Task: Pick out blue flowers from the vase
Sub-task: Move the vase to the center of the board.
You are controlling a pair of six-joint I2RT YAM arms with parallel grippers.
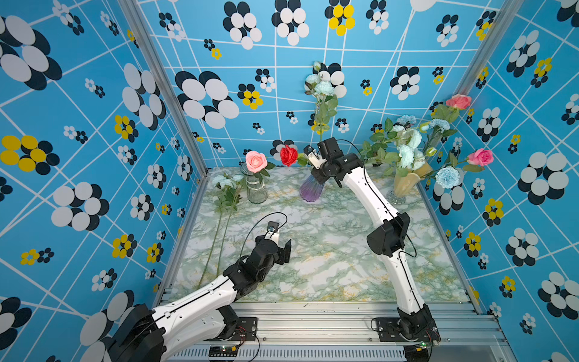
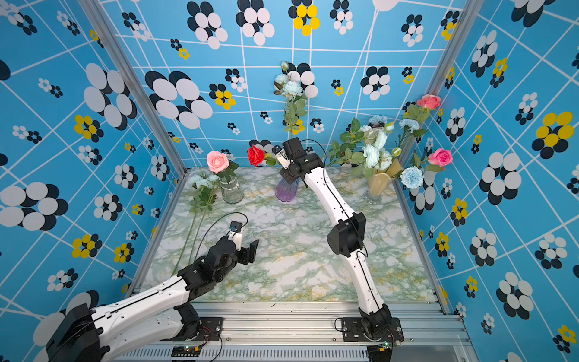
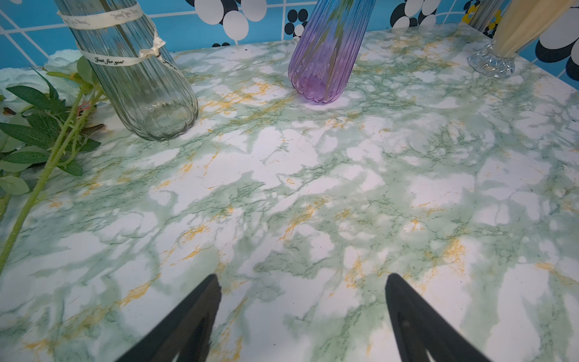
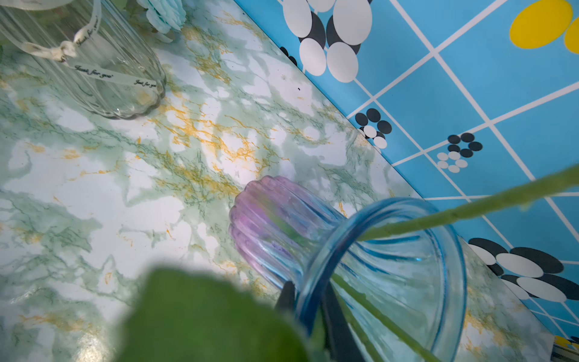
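Observation:
The right gripper draws the purple vase (image 1: 310, 192) back onto the bare middle tabletop next and releases the vase's rim, since it stands near the far wall.
A tall blue flower (image 1: 322, 87) stands with a red rose (image 1: 289, 155) in the purple vase (image 1: 310, 192) at the back middle. My right gripper (image 4: 308, 286) sits at that vase's blue rim (image 4: 391, 205), one finger outside the glass and one inside, shut on the rim; green stems (image 4: 470, 210) run past it. More blue flowers (image 1: 407, 153) fill the yellow vase (image 1: 404, 185) at the back right, and two lie on the table at the left (image 1: 226, 181). My left gripper (image 3: 302, 277) hovers open over bare table, holding nothing.
A clear ribbed vase (image 1: 257, 191) with a pink rose (image 1: 256, 161) stands left of the purple one. Pink roses (image 1: 481, 156) also stick out of the yellow vase. Patterned blue walls (image 1: 94, 156) close in three sides of the marble tabletop (image 1: 329, 250).

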